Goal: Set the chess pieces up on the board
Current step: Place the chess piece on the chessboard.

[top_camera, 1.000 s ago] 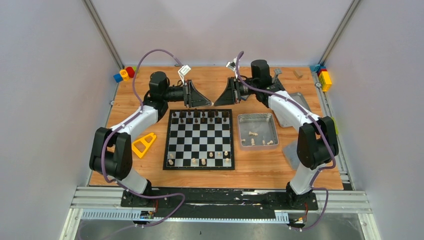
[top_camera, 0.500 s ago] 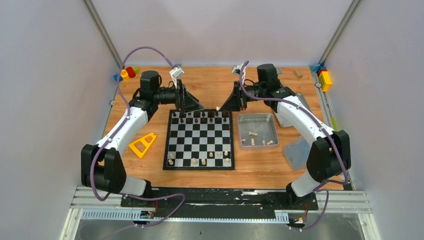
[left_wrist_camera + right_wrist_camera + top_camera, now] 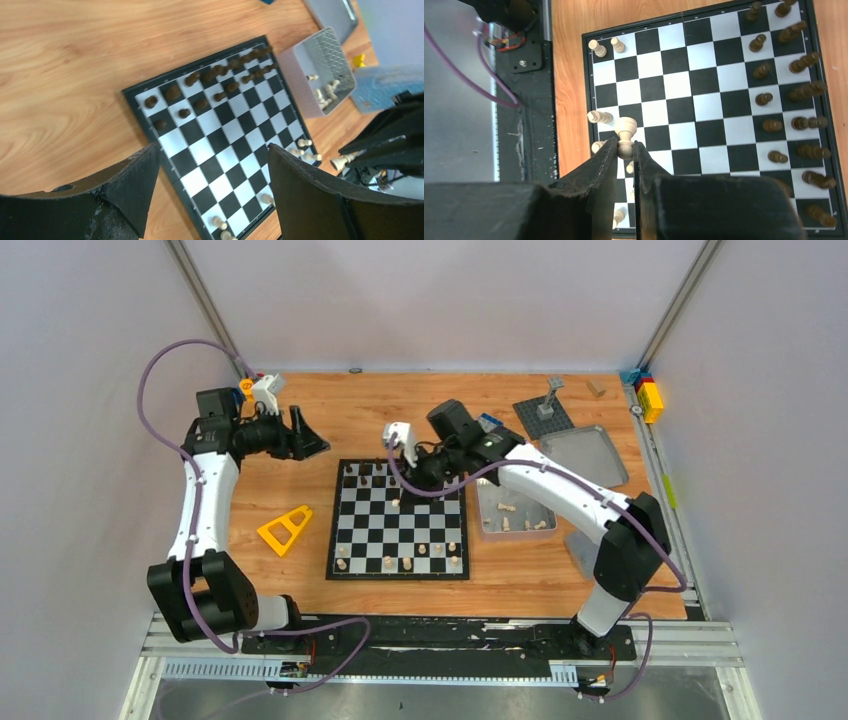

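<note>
My right gripper moves back and down next to release, since the empty light square (image 3: 406,550) (image 3: 639,135) beside the second row's cream pieces lies below and back of it.
The board (image 3: 400,525) lies mid-table, with dark chess pieces (image 3: 400,474) along its far rows and cream chess pieces (image 3: 400,562) along its near row. My right gripper (image 3: 405,495) hangs over the board's far half, shut on a cream piece (image 3: 626,127) that sticks out past its fingertips; in the right wrist view this gripper (image 3: 625,146) sits above the board (image 3: 704,107). My left gripper (image 3: 308,443) is open and empty, off the board's far-left corner. The left wrist view shows its jaws (image 3: 214,150) spread wide with the board (image 3: 227,135) far below.
A silver tin (image 3: 515,502) with loose cream pieces stands right of the board. A yellow triangle (image 3: 285,528) lies left of it. A grey studded plate (image 3: 545,415), a grey lid (image 3: 588,454) and coloured bricks (image 3: 648,395) are at the back right.
The two grippers met above the board's far edge. My left gripper opened and swung back to the left. My right gripper moved over the board with the cream piece.
</note>
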Controlling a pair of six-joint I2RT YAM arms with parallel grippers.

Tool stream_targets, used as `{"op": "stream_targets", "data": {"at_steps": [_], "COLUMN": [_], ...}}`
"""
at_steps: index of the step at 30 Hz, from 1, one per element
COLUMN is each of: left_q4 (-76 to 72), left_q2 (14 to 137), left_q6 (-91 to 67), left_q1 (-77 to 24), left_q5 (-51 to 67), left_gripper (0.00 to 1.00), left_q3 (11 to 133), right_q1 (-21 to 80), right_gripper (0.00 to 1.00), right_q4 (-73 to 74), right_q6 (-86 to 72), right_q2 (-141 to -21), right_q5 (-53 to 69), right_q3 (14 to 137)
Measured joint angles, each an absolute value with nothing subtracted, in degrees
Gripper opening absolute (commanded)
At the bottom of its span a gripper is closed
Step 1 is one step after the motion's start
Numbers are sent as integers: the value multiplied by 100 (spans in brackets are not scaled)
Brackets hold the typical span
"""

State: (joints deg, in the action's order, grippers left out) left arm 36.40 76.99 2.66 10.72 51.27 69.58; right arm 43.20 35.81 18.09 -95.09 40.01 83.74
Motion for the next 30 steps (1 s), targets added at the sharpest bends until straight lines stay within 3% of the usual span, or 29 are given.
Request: {"op": "stream_targets", "data": {"at_steps": [14,30], "left_q4": [4560,4560], "left_q2": [7271,7269], "left_q6": [650,655], "left_q1": [2040,2040], "left_q5": [4580,4648], "left_gripper": [89,90], "left_q3": [7028,7028], "right_q1": [5704,5811], "right_gripper": [0,0], "right_q4": [5297,5887], "right_q6": [2825,3081], "right_q2": [-11465,-11802], "right_q5": [1704,1157], "right_q3": [9835,9981]}}
